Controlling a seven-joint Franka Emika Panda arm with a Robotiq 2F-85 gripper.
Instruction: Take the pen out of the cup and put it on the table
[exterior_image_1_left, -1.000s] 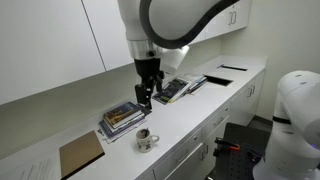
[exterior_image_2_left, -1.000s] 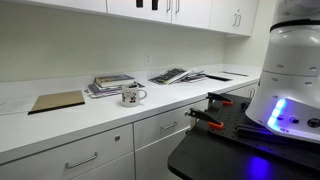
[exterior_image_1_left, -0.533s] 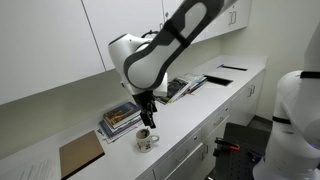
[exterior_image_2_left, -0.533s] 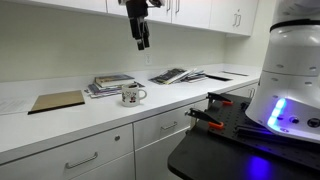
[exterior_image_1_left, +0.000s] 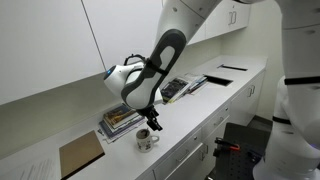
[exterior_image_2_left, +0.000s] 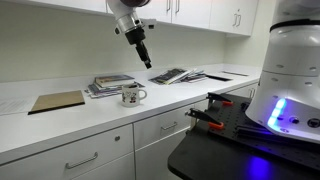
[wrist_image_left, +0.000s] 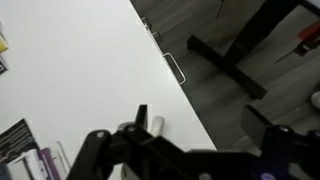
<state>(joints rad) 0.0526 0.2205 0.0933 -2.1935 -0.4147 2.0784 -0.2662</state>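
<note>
The gripper moves down toward the cup next and brings its spread fingers around the dark pen's upper end, since the dark pen stands up below them.
The cup (exterior_image_1_left: 146, 140) is a small whitish patterned mug on the white table (exterior_image_1_left: 190, 115), near its front edge. It also shows in an exterior view (exterior_image_2_left: 131, 95). The dark pen (wrist_image_left: 141, 116) stands up out of the cup, whose pale side (wrist_image_left: 157, 125) peeks out by my fingers in the wrist view. My gripper (exterior_image_1_left: 155, 123) is tilted and hangs just above and beside the cup, apart from it. In an exterior view it (exterior_image_2_left: 146, 57) sits well above the table. In the wrist view the jaws (wrist_image_left: 195, 135) look spread and empty.
A stack of books (exterior_image_1_left: 122, 118) lies behind the cup, and open magazines (exterior_image_1_left: 180, 87) lie further along. A brown flat board (exterior_image_2_left: 56, 101) lies at the counter's other end. A black cart (exterior_image_2_left: 240, 135) and drawer handles (wrist_image_left: 175, 68) stand in front of the counter.
The arm has folded down and the gripper has dropped and tilted, coming from high above the counter to close above the cup. The cup and pen have not moved.
</note>
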